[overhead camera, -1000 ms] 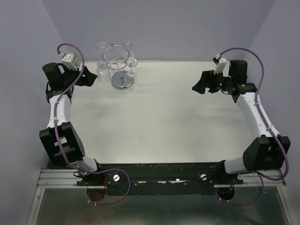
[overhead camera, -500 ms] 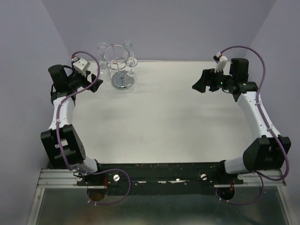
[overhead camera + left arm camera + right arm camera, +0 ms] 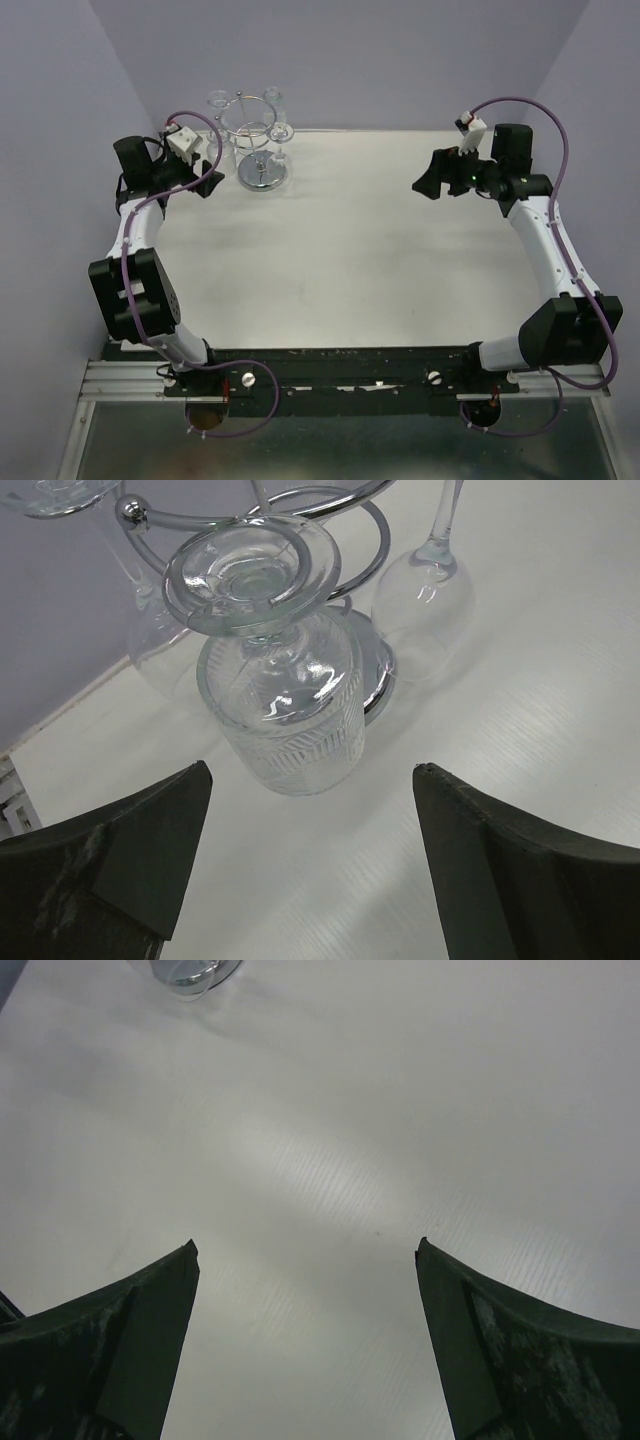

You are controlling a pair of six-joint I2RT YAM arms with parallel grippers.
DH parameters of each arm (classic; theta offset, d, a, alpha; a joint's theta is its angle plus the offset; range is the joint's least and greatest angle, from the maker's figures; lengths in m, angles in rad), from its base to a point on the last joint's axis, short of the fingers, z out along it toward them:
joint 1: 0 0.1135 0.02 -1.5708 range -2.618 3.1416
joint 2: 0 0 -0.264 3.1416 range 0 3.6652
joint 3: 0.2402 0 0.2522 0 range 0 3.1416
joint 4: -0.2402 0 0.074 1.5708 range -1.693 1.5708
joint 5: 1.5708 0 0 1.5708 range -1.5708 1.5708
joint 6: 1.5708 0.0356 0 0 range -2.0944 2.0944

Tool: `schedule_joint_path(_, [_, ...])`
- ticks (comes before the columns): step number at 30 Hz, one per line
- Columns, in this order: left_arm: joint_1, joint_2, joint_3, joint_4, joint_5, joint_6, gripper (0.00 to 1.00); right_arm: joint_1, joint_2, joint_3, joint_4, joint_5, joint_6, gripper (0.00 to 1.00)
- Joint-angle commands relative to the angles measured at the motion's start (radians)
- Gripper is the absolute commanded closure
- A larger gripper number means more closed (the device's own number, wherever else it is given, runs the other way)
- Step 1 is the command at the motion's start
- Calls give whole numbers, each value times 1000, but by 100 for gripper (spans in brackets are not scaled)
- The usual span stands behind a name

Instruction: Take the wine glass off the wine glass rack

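Note:
The cut-pattern bowl [image 3: 227,160] [image 3: 290,720] is still hanging beyond my left gripper's fingers, so I need to move that gripper outward and to the right in the top view until its fingers are on both sides of the bowl.
The chrome wine glass rack [image 3: 262,176] stands at the far left of the table, with several clear glasses hanging upside down from its top ring. In the left wrist view a cut-pattern wine glass [image 3: 285,710] hangs by its round foot from a rack loop [image 3: 345,540], straight ahead of my open left gripper [image 3: 310,780] and a short way beyond the fingertips. A plainer glass [image 3: 425,605] hangs to its right. My left gripper [image 3: 207,182] sits just left of the rack. My right gripper [image 3: 428,180] is open and empty at the far right.
The rack's round base [image 3: 380,670] sits behind the hanging glass. The purple back wall [image 3: 340,60] rises close behind the rack. Part of a glass object [image 3: 190,972] shows at the top edge of the right wrist view.
My left arm has swung right and forward, bringing its gripper closer to the rack. The right arm has barely moved.

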Motion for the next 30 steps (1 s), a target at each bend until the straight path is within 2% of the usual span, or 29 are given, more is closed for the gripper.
schedule_joint_path(1, [-4,43,51,46,22,47,1,-4,-32,45,-43,24,-33,4])
schedule_joint_path(14, [-21,155,149,39,38,78,1,-4,-71,27,-76,87,-86,2])
schedule_joint_path(19, [-42,202,226,-50,55,109,1,-4,-92,0,-79,92,-93,2])
schedule_joint_path(30, [-78,227,247,-72,51,113,1,-4,-106,-27,-76,95,-99,1])
